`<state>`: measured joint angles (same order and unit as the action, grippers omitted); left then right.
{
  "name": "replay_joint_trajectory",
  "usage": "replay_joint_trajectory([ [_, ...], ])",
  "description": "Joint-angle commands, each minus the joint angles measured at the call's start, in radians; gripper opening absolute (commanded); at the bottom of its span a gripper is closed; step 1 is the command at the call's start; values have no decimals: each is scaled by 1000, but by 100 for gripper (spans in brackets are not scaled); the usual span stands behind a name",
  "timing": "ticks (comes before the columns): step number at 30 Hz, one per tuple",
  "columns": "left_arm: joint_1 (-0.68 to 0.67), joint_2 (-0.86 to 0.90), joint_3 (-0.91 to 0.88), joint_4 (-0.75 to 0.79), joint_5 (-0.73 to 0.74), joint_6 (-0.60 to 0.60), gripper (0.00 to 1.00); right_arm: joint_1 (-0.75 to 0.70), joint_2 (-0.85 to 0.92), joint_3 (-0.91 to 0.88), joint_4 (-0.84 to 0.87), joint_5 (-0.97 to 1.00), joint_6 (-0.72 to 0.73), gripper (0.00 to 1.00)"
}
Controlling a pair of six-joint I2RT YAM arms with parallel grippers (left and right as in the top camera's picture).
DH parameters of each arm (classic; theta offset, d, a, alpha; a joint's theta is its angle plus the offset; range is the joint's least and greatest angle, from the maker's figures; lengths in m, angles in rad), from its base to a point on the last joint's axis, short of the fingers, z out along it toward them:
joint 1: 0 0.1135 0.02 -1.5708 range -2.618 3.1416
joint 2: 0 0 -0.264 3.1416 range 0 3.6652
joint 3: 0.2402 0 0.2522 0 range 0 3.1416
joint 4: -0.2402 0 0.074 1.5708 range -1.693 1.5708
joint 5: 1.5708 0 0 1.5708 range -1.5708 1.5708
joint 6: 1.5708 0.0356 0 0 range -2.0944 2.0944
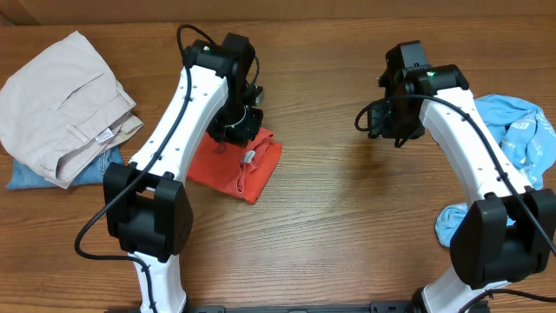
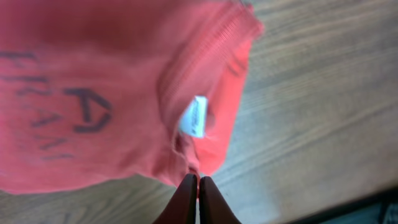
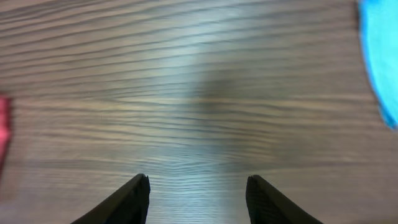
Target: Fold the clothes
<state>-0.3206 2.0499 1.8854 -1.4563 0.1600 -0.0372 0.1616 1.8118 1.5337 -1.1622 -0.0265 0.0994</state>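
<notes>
The shirt still lies bunched up, so the left gripper next turns, shifts toward the T-shirt's dark lettering (image 2: 90, 112), to its left in the wrist view, and releases before reaching down to the cloth again.
The red-orange T-shirt (image 1: 241, 165) lies bunched up in the middle-left of the table, its white neck tag (image 2: 195, 117) and dark lettering facing up. My left gripper (image 1: 233, 132) sits at its far edge; in the left wrist view its fingers (image 2: 198, 179) are shut, pinching the shirt's edge (image 2: 112, 74). The sky-blue shirt (image 1: 524, 137) lies crumpled at the right edge; it shows at the top right of the right wrist view (image 3: 380, 56). My right gripper (image 1: 372, 117) hovers open and empty over bare wood (image 3: 198, 180), between the two shirts.
Beige trousers (image 1: 61, 104) lie folded at the far left on darker blue jeans (image 1: 26, 178). A part of the blue shirt (image 1: 452, 222) hangs by the right arm's base. The table is brown wood (image 1: 347, 226).
</notes>
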Motion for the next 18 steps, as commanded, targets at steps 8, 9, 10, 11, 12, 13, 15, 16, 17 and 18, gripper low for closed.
replay_joint_trajectory([
  [8, 56, 5, 10, 14, -221, -225, 12, 107, -5, 23, 151, -552, -192, 63],
  [9, 62, 5, 9, 11, -199, -240, 13, 128, -1, 23, 167, -552, -183, 65],
  [10, 66, 5, 6, 8, -174, -248, 14, 151, 11, 23, 187, -552, -177, 66],
  [11, 69, 5, 0, 4, -140, -248, 14, 171, 18, 23, 204, -551, -174, 66],
  [12, 71, 5, -5, 0, -117, -248, 14, 189, 31, 23, 219, -551, -174, 66],
  [13, 71, 5, -13, -5, -95, -248, 14, 207, 43, 23, 237, -551, -173, 67],
  [15, 69, 5, -35, -13, -80, -248, 14, 236, 80, 23, 279, -528, -116, 67],
  [16, 68, 5, -46, -14, -81, -248, 15, 243, 95, 23, 294, -518, -94, 67],
  [17, 64, 5, -64, -15, -82, -248, 15, 252, 116, 23, 311, -515, -75, 67],
  [18, 62, 5, -86, -16, -80, -249, 15, 257, 140, 23, 325, -517, -62, 67],
])
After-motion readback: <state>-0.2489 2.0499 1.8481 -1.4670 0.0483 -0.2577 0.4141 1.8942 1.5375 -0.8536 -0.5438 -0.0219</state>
